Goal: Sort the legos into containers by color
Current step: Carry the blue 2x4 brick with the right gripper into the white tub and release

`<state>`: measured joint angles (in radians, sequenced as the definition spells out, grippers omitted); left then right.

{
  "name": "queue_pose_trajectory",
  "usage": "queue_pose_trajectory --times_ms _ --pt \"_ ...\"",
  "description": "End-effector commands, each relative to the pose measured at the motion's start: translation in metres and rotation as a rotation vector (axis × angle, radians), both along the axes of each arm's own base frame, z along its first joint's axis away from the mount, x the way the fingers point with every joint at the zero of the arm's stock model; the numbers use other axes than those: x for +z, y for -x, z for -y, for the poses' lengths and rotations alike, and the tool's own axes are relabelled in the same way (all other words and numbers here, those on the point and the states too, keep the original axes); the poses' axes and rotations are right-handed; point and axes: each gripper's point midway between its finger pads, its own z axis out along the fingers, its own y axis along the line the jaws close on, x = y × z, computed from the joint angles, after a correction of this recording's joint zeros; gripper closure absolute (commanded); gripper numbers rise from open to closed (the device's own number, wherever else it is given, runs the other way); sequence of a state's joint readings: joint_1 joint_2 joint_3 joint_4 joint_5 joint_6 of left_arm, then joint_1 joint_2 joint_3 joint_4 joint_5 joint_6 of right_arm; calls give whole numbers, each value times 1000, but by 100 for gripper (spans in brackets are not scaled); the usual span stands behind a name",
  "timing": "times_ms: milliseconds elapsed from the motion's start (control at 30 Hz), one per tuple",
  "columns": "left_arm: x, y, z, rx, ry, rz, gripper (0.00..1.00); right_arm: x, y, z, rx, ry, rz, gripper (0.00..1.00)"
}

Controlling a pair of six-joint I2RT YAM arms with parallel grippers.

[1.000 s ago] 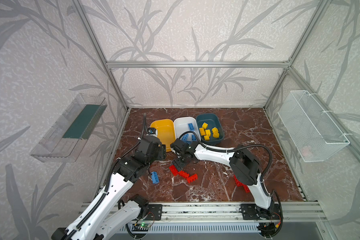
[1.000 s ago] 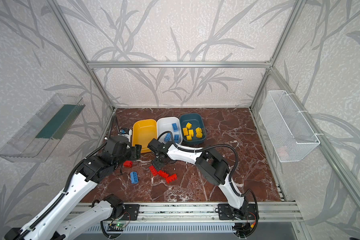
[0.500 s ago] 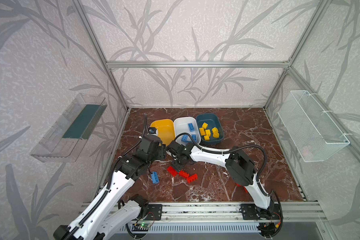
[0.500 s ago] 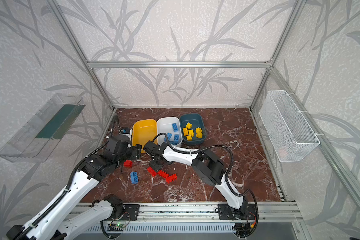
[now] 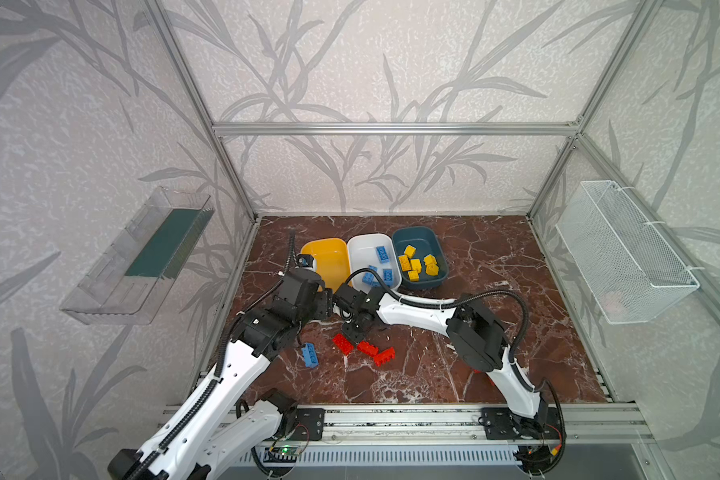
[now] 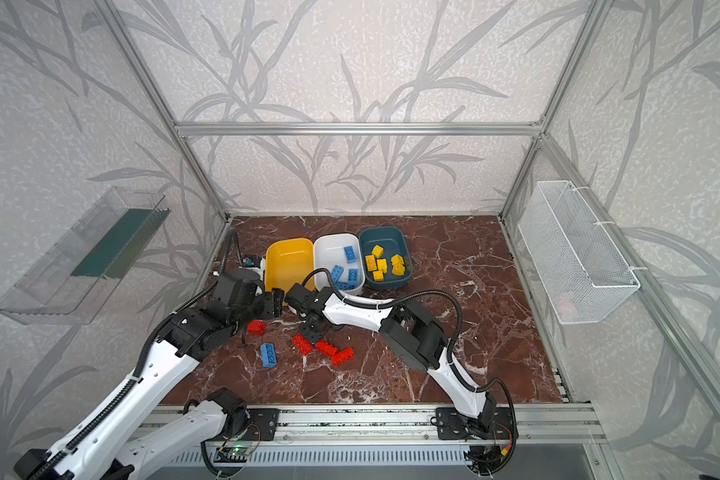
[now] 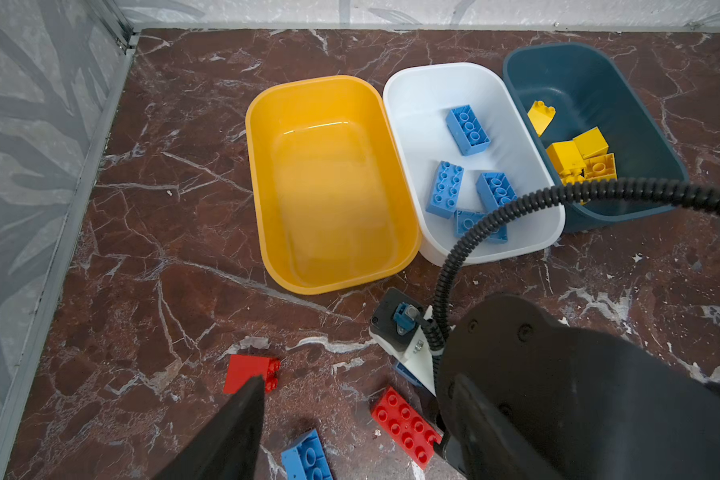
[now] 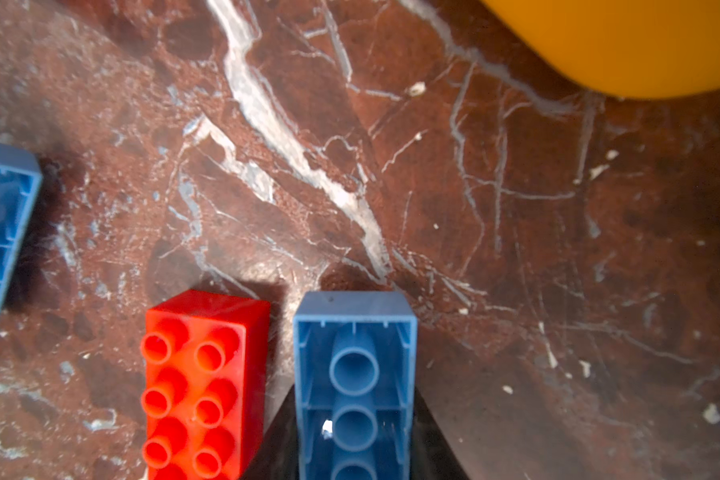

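Note:
My right gripper lifts up and outward over the white tub's inside next and releases the blue lego there, because that tub already holds blue legos.
My right gripper [image 5: 355,332] is shut on a blue lego [image 8: 354,374], whose hollow underside faces the wrist camera. It hangs low over the floor beside a red lego [image 8: 200,382]. Three red legos [image 5: 367,348] lie in a row there, with another red one [image 6: 256,327] and a loose blue one [image 5: 309,355] to their left. My left gripper [image 7: 356,386] hangs open over the floor, nothing between its fingers. The yellow tub [image 5: 329,262] is empty. The white tub [image 5: 366,249] holds several blue legos, and the teal tub [image 5: 416,237] holds several yellow ones.
A white mesh basket [image 5: 624,253] hangs on the right wall and a clear tray [image 5: 142,257] on the left wall. The right arm's black cable [image 7: 516,203] loops over the white tub's near end. An aluminium rail [image 5: 391,419] runs along the front edge.
My right gripper has closed on the blue lego and shifted slightly left. The left arm has hardly moved.

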<state>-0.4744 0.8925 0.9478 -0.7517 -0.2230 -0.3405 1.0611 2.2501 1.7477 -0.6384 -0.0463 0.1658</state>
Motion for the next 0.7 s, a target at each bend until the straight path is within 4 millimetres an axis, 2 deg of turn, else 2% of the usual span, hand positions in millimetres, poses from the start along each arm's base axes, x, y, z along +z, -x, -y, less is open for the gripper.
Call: queue_pose_trajectory --times_ms 0,233,367,400,467,667 --pt "2 -1 -2 6 -2 7 28 23 -1 1 1 -21 13 80" --pt "3 -1 -3 10 4 14 28 57 -10 5 -19 -58 56 83" --pt "6 1 -5 20 6 22 14 78 -13 4 -28 -110 57 85" --pt "8 2 -8 32 7 32 11 82 -28 12 -61 -123 60 85" --pt "12 3 -13 59 6 58 2 93 -39 16 -88 -151 64 85" --pt "18 5 -26 125 7 116 1 118 -84 32 -188 -232 69 85"
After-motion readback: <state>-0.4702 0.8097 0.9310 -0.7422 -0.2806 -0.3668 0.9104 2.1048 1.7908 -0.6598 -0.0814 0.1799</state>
